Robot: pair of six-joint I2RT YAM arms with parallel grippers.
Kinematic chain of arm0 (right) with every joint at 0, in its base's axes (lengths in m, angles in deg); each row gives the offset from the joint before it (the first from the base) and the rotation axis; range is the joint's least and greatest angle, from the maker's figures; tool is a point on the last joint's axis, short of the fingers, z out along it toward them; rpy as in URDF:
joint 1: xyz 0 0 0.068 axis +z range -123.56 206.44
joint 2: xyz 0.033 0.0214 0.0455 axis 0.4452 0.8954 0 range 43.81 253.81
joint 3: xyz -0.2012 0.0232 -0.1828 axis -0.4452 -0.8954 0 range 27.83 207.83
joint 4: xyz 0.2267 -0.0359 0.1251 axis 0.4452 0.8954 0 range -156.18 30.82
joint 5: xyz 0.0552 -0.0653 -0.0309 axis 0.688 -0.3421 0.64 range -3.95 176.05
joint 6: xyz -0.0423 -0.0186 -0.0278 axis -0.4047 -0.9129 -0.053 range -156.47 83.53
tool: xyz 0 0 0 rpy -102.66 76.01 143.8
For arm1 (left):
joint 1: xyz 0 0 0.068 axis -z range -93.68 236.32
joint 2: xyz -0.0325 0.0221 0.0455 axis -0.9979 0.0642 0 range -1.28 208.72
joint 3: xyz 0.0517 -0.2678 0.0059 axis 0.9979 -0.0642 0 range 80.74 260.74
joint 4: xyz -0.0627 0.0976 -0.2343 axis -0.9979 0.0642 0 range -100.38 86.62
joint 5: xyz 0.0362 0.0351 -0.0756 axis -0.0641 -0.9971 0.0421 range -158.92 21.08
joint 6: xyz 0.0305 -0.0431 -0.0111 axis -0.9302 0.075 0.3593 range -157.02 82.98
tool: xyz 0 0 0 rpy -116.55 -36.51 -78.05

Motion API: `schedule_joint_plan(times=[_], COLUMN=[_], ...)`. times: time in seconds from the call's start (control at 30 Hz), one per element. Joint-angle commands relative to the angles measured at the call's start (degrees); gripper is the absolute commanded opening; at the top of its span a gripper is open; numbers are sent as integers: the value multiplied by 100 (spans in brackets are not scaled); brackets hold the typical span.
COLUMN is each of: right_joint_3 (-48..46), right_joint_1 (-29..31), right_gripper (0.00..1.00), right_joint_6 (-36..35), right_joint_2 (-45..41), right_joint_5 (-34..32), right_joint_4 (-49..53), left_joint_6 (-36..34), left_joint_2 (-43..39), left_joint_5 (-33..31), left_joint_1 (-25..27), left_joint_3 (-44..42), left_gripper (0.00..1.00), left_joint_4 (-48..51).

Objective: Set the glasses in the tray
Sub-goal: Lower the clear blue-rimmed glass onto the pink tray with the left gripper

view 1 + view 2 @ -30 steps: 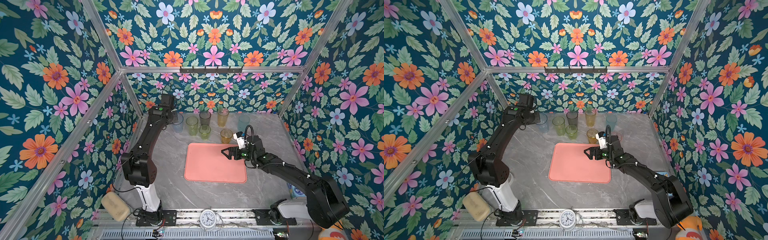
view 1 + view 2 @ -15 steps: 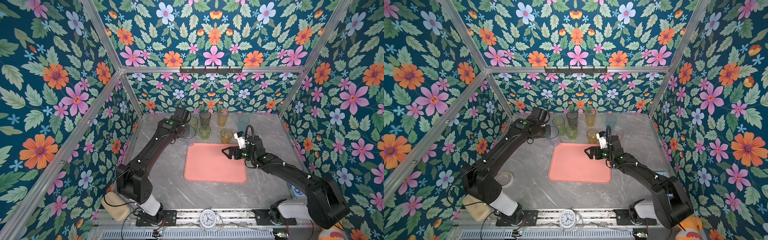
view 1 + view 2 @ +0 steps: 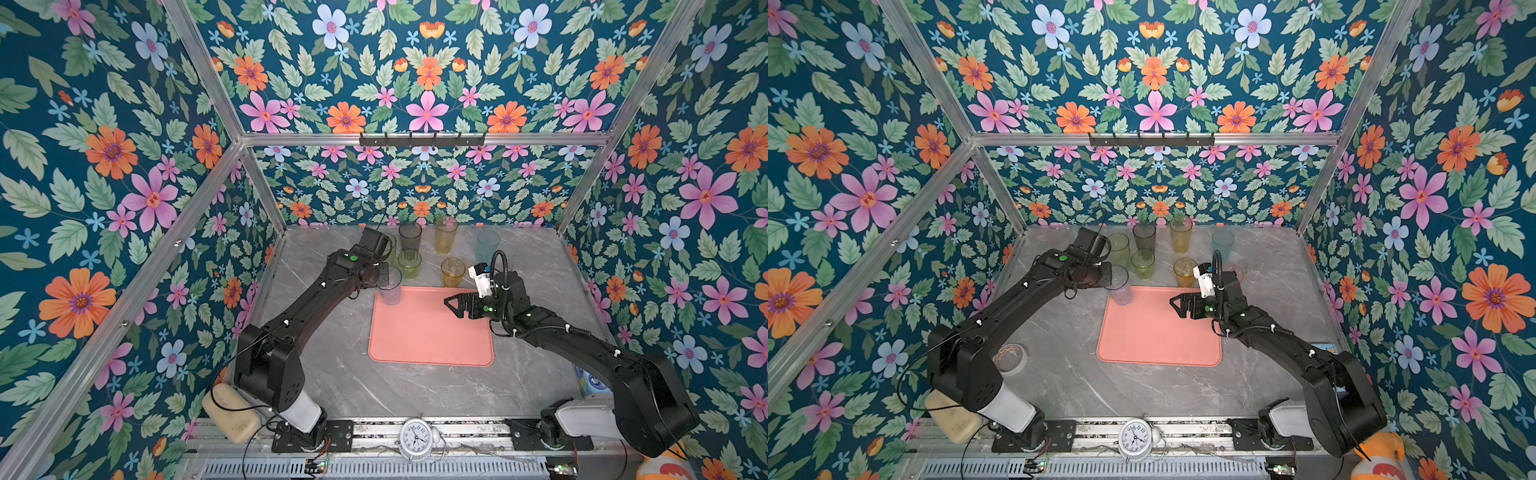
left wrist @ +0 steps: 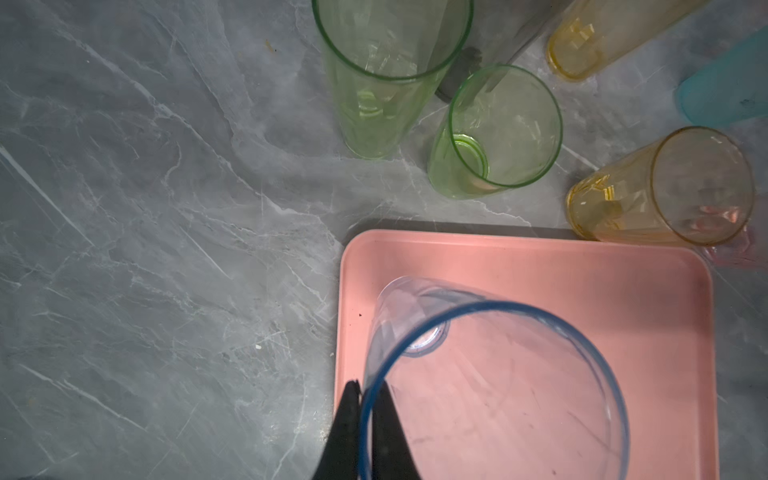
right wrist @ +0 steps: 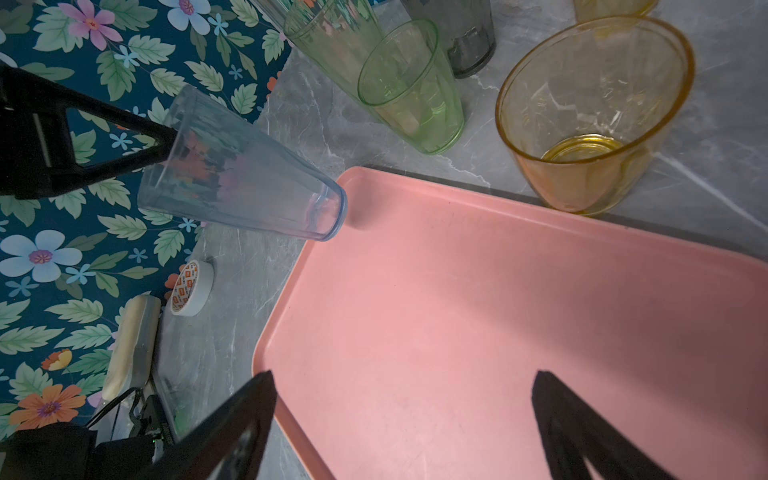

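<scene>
The tray's far corner (image 3: 389, 300) (image 4: 414, 329) by the green glasses below my left gripper is still bare, so I will lower the clear glass there and release the glass's rim.
The salmon-pink tray (image 3: 432, 332) (image 3: 1158, 332) lies mid-table with nothing standing on it. My left gripper (image 4: 368, 384) (image 3: 384, 276) is shut on the rim of a tall clear blue-rimmed glass (image 3: 390, 286) (image 4: 490, 374) (image 5: 241, 174), held upright over the tray's far left corner. My right gripper (image 5: 403, 374) (image 3: 451, 302) hangs open above the tray's right side, empty. Behind the tray stand a tall green glass (image 3: 1119, 247), a smoky grey one (image 3: 410, 237), a tall amber one (image 3: 446, 235), a short green one (image 3: 409, 264), a short amber one (image 3: 453, 272) and a pale blue one (image 3: 487, 245).
A pink glass (image 3: 1235, 270) shows partly behind my right wrist. A tape roll (image 3: 1009, 357) (image 5: 191, 289) lies at the front left near the left arm's base. A beige block (image 3: 230, 411) and a small clock (image 3: 417, 436) sit by the front rail. Floral walls close three sides.
My left arm has swung from the back left corner toward the tray, carrying the clear glass to the tray's far left corner. The right arm has not moved.
</scene>
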Motion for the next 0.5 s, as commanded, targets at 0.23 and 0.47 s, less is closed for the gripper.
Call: schedule_joint_plan(times=[0.23, 0.47], right_joint_3=[0, 25], right_joint_1=[5, 5], right_gripper=[97, 97], right_joint_6=[-40, -57], right_joint_2=[-9, -43], right_joint_5=[-60, -20], right_joint_4=[-55, -15], left_joint_6=[126, 124], left_joint_2=[189, 364], left_joint_5=[-37, -67], left_joint_1=[-10, -27], left_joint_3=[20, 155], left_gripper=[0, 0], left_joint_4=[-95, 6])
